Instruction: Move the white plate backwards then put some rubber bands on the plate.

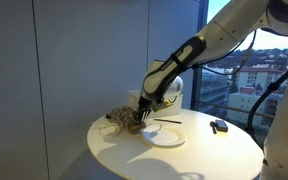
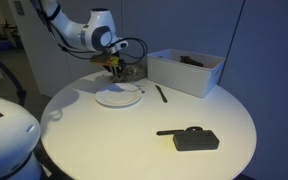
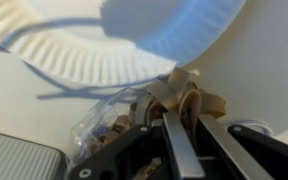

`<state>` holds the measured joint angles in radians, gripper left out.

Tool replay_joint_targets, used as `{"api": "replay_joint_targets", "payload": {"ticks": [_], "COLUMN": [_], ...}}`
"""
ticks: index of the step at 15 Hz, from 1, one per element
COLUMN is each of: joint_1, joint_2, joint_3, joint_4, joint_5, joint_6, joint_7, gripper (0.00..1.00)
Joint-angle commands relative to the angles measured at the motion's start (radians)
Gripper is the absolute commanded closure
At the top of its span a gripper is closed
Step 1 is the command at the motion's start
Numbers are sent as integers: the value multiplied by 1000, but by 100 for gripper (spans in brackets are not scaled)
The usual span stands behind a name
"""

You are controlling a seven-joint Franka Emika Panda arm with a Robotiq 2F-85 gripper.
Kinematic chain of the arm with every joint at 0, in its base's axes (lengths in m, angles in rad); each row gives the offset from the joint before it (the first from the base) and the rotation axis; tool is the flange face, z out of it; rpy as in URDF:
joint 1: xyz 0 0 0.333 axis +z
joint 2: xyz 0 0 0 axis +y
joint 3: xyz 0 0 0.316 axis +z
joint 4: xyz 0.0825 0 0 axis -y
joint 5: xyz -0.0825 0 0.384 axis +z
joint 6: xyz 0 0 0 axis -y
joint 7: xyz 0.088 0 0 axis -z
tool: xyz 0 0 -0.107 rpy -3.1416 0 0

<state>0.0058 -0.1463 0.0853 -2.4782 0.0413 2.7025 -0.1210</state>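
Observation:
My gripper lifts the rubber bands past the plate's rim next, moves back toward the base over the plate's empty middle (image 2: 119,95), lowers and releases them.
The white paper plate (image 1: 166,135) lies on the round white table (image 1: 184,160), also in an exterior view (image 2: 117,97) and at the top of the wrist view (image 3: 114,40). Tan rubber bands (image 3: 184,98) spill from a clear plastic bag (image 3: 96,132) just behind the plate; the pile shows in both exterior views (image 1: 117,120) (image 2: 132,72). My gripper (image 3: 184,122) is down at the pile beside the plate's rim, its fingers closed on a few rubber bands. It shows in both exterior views (image 1: 136,122) (image 2: 116,72).
A white box (image 2: 184,72) stands at the table's back edge. A black knife (image 2: 161,93) lies between plate and box. A black device (image 2: 196,139) lies nearer the front, also in an exterior view (image 1: 219,127). Windows stand beyond the table.

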Motion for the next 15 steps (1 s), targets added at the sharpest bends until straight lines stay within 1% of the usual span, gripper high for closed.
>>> {"api": "replay_joint_targets", "payload": {"ticks": [1, 6, 10, 13, 15], "joint_1": [34, -16, -58, -72, -71], "joint_2": [-126, -260, -331, -335, -303], "joint_3": [-35, -38, -55, -79, -95], "joint_4": [-48, -94, -108, -107, -100], "joint_5": [28, -91, -135, -131, -115], "joint_6": [-109, -192, -296, -378, -419], "joint_7": [-33, 59, 104, 98, 89], "gripper": [95, 95, 95, 95, 95]}}
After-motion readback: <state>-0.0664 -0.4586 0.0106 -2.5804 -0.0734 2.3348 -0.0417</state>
